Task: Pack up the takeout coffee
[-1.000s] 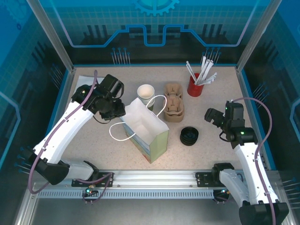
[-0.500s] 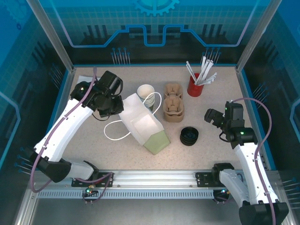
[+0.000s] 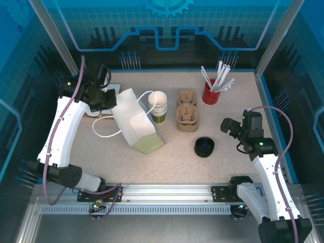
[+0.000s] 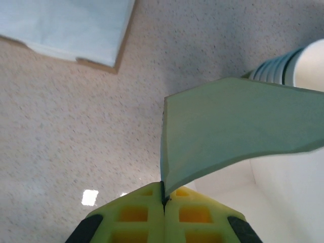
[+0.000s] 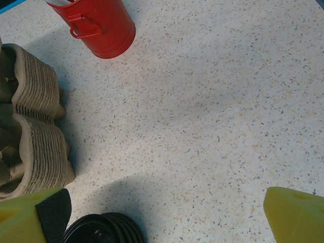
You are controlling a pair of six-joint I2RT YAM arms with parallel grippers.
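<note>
I need to move my left gripper outward next, alongside the flat pale sheet (image 4: 66, 28), and let go of the bag's upper edge there, because the tipped bag leans toward the near edge of the table.
A stack of dark green paper cups (image 3: 158, 117), white inside, stands at mid-table, just right of a white and green paper bag (image 3: 132, 123). The bag is held tilted with a green side toward the near edge and its mouth up. My left gripper (image 3: 105, 99) is shut on the bag's upper edge; in the left wrist view the fingers (image 4: 142, 215) pinch the pale panel (image 4: 238, 126), with the cups (image 4: 298, 66) behind it. A stack of black lids (image 3: 204, 147) lies right of centre. My right gripper (image 3: 228, 125) hovers open beyond the lids (image 5: 104, 230), nothing between its fingers.
Brown pulp cup carriers (image 3: 187, 110) are stacked right of the cups. A red cup of white straws (image 3: 211, 92) stands at the back right. A flat pale sheet (image 4: 71, 25) lies at the back left under my left arm. The bag's white cord handle (image 3: 104, 130) loops on the table.
My left arm has swung back and left, dragging the bag with it; the bag has gone from in front of the cups to the left of them, and is tilted. The right arm has not moved.
</note>
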